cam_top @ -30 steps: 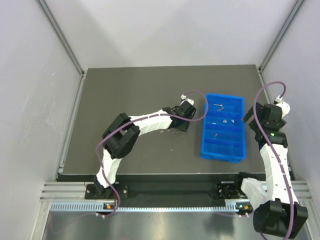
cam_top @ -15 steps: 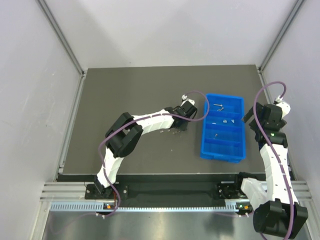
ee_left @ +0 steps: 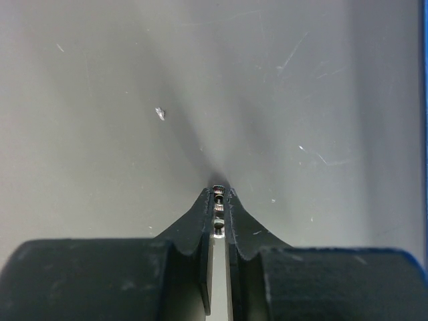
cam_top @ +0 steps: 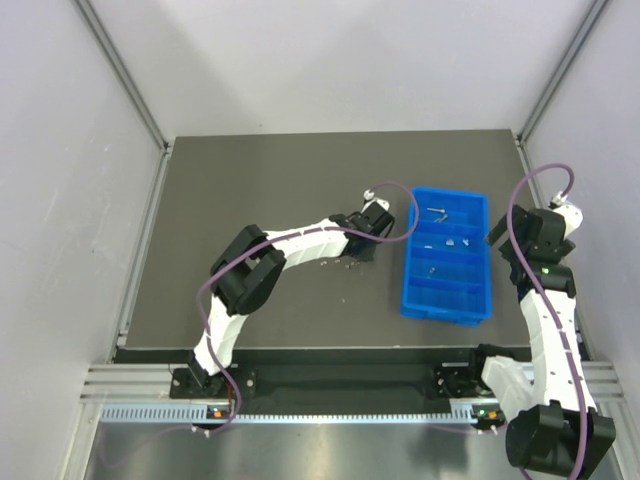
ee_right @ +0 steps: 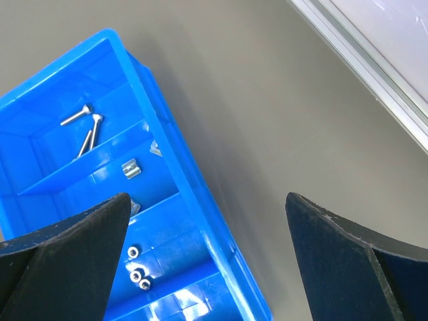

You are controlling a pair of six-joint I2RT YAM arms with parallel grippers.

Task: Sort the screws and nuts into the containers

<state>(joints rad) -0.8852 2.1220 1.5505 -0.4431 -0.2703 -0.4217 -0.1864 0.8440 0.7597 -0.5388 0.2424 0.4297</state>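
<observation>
My left gripper will lift over the blue tray's side next and then open above the blue tray's near-end section (cam_top: pixel 444 299), because only that section is empty.
The blue tray (cam_top: pixel 409 288) lies right of centre, its four compartments in a row. In the right wrist view its wall (ee_right: pixel 175 157) shows with three screws (ee_right: pixel 84 126) in the far compartment, small flat metal pieces (ee_right: pixel 132 169) in the second, and three nuts (ee_right: pixel 138 269) in the third. My left gripper (cam_top: pixel 351 260) is down at the mat just left of the tray. Its jaws are shut on a tiny silvery piece (ee_left: pixel 218 197), seemingly a screw, at the tips. My right gripper (ee_right: pixel 206 200) is wide open and empty above the tray's right edge.
A tiny silvery bit (ee_left: pixel 160 113) lies loose on the dark mat ahead of my left gripper. Small bits (cam_top: pixel 326 262) lie on the mat beside the left wrist. A metal rail (ee_right: pixel 374 80) borders the mat on the right.
The left arm's elbow has shifted slightly to the right and the left gripper has settled a little lower at the mat. The right arm has barely moved.
</observation>
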